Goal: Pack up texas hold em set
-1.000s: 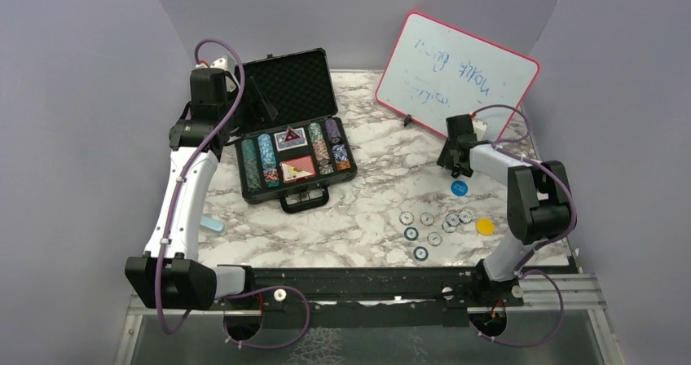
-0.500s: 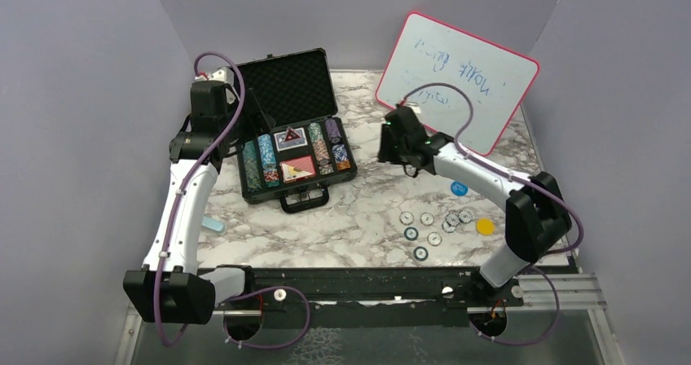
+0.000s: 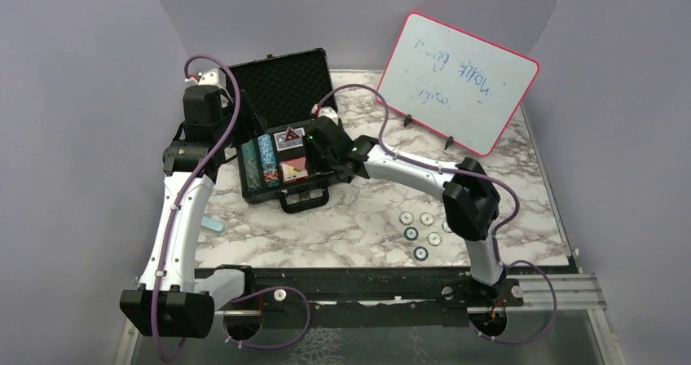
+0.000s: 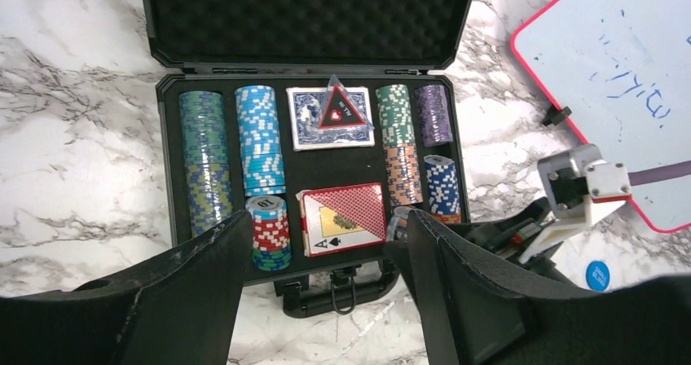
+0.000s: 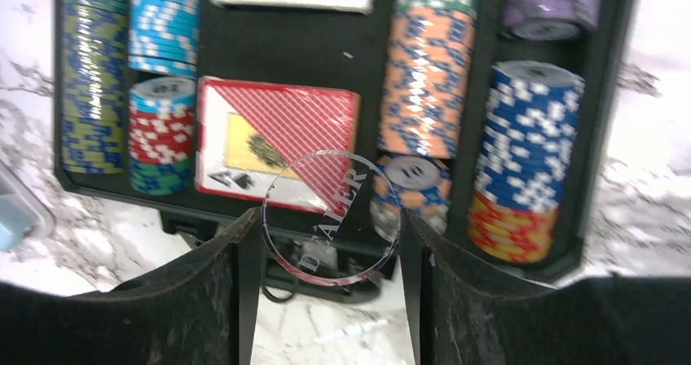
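Observation:
I will move my right gripper to the left in the top view next, then lower it over the red deck point(image 3: 294, 169) point(image 5: 275, 143), whose flat top is empty for the clear button.
The black case point(image 3: 270, 195) lies open at the left of the table, its lid point(image 3: 285, 80) tilted back. It holds rows of poker chips point(image 4: 259, 137), a blue deck with a red-triangle button point(image 4: 343, 109) on it, and a red deck point(image 4: 342, 216). My right gripper point(image 5: 330, 247) hangs over the case's front right corner, shut on a clear round dealer button point(image 5: 326, 239) held edge to edge. Its wrist point(image 3: 326, 149) covers the right chip rows in the top view. My left gripper point(image 4: 327, 222) stands open high at the case's back left, by the lid, holding nothing.
The pink-framed whiteboard point(image 3: 456, 80) leans at the back right. Several loose chips point(image 3: 420, 230) lie on the marble in front of the right arm. A blue button point(image 4: 597, 274) lies right of the case. A small pale blue object point(image 3: 213, 224) sits by the left arm.
My right arm has swung left from the table's right side to over the case, carrying the clear dealer button. The left arm has shifted only slightly.

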You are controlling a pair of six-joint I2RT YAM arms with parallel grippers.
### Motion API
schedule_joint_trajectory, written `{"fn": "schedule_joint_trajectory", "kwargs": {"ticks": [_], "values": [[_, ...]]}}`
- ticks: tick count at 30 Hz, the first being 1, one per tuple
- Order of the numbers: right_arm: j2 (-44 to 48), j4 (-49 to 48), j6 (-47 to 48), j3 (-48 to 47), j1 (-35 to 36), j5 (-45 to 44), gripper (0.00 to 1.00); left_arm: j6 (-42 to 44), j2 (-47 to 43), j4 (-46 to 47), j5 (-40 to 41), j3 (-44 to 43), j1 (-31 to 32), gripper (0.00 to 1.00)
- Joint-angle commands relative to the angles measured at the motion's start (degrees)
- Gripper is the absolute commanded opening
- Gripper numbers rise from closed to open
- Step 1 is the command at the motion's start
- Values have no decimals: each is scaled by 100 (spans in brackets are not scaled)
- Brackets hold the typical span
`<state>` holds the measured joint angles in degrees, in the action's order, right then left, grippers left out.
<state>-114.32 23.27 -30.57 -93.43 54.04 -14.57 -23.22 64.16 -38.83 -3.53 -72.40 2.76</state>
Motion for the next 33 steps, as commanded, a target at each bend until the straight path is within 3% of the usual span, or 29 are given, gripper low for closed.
{"fn": "schedule_joint_trajectory", "kwargs": {"ticks": [1, 8, 16, 25, 29, 33], "values": [[-485, -77, 160, -770, 176, 33, 51, 154, -105, -40, 334, -225, 29, 72], [-1272, 139, 200, -1665, 224, 27, 54, 248, -56, -108, 509, -325, 105, 72], [-1384, 124, 245, -1701, 225, 269, 62, 345, 4, -224, 836, -484, 139, 72], [-1180, 47, 308, -1682, 229, 558, 77, 345, 130, -230, 829, -482, 150, 72], [-879, 89, 253, -1546, 209, 134, 77, 355, 134, -223, 830, -669, 171, 72], [-213, 35, 155, -825, 63, -393, 77, 362, 139, -222, 725, -668, 197, 72]]}}
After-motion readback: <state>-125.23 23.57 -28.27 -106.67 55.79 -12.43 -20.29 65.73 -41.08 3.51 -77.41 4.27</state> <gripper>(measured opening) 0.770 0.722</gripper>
